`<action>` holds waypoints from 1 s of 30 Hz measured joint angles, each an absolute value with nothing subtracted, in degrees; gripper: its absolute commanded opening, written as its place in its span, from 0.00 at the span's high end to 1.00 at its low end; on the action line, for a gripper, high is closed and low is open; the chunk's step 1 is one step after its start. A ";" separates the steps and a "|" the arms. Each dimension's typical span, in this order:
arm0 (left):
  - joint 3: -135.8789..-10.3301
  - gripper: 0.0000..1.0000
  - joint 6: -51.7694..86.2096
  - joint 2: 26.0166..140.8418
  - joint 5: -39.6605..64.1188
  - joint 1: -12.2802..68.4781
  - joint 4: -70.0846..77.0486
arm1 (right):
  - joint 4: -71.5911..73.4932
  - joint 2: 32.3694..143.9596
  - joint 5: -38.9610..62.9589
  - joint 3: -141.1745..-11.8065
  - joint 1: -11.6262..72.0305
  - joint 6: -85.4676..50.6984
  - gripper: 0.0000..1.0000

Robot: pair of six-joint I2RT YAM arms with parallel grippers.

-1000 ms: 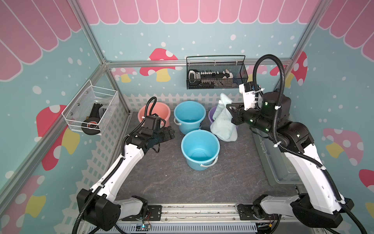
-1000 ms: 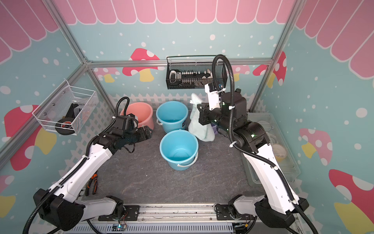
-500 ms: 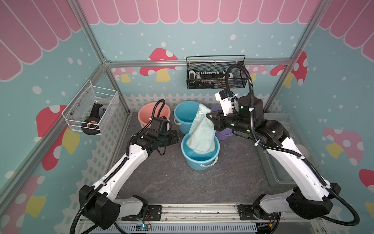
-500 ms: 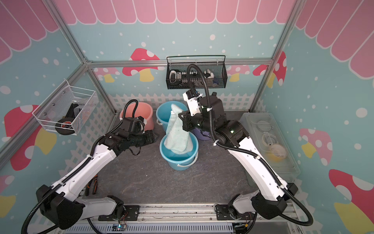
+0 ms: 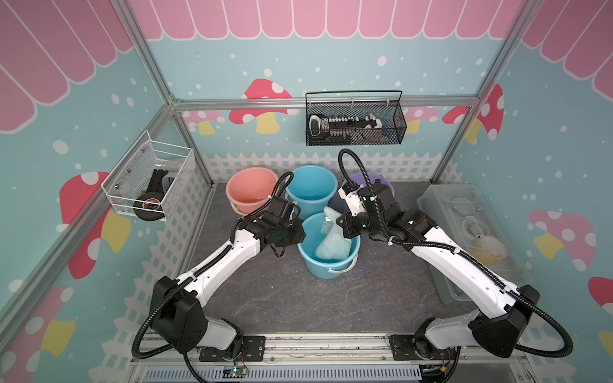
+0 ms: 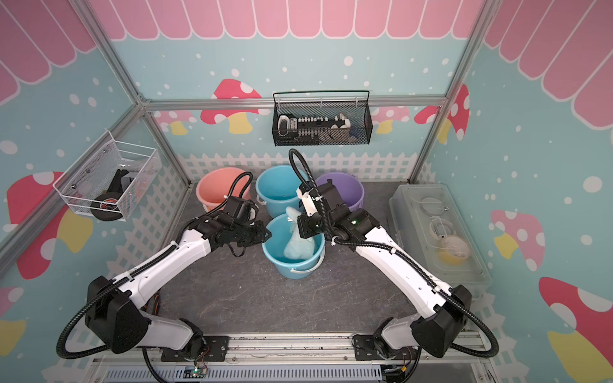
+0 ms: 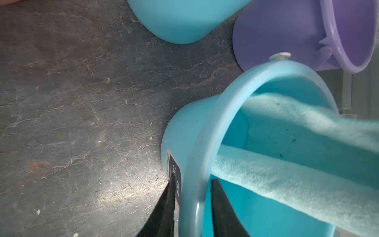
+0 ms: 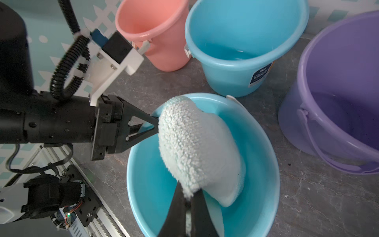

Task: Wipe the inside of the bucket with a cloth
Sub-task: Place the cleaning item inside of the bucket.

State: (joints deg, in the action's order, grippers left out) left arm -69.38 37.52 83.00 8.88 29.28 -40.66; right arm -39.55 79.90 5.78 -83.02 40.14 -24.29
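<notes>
The bucket's open inside is below my right gripper, and the cloth hangs into it. So I should next lower the cloth's upper edge past the bucket's rim and let it go.
The bucket (image 5: pixel 328 268) is the blue one nearest the front; both top views (image 6: pixel 292 269) show it upright on the dark mat. The cloth (image 5: pixel 331 245), pale mint green, hangs down into it. My right gripper (image 8: pixel 189 189) is shut on the cloth's (image 8: pixel 192 143) upper edge above the bucket's right side (image 5: pixel 341 228). My left gripper (image 7: pixel 192 180) straddles the bucket's left rim (image 7: pixel 196 156), one finger outside on the labelled wall and one inside, pinched on the rim. The right wrist view shows that left gripper (image 8: pixel 155 125) at the rim, its tips behind the cloth.
Behind the front bucket stand a pink bucket (image 5: pixel 250 189), a second blue bucket (image 5: pixel 310 185) and a purple bucket (image 6: pixel 341 192). A clear lidded box (image 5: pixel 471 232) lies along the right edge. A white wire basket (image 5: pixel 146 182) and a black mesh basket (image 5: pixel 355 122) hang on the walls.
My right arm swung the cloth from the back right over to the front bucket and lowered it inside. My left gripper moved onto the bucket's rim and closed there.
</notes>
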 measured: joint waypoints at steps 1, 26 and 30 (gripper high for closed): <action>-69.38 0.75 37.52 83.29 8.91 29.34 -40.82 | -39.53 80.09 5.67 -82.43 40.14 -24.29 1.00; -69.47 1.00 35.66 83.15 5.50 31.94 -40.60 | -35.29 87.74 9.54 -75.90 40.40 -24.27 0.99; -69.34 1.00 34.89 81.14 3.16 32.88 -39.59 | -32.34 89.01 9.69 -72.95 41.30 -24.34 0.98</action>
State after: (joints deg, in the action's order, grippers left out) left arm -69.34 34.89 81.14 3.16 32.88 -39.59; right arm -32.34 89.01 9.69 -72.95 41.30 -24.34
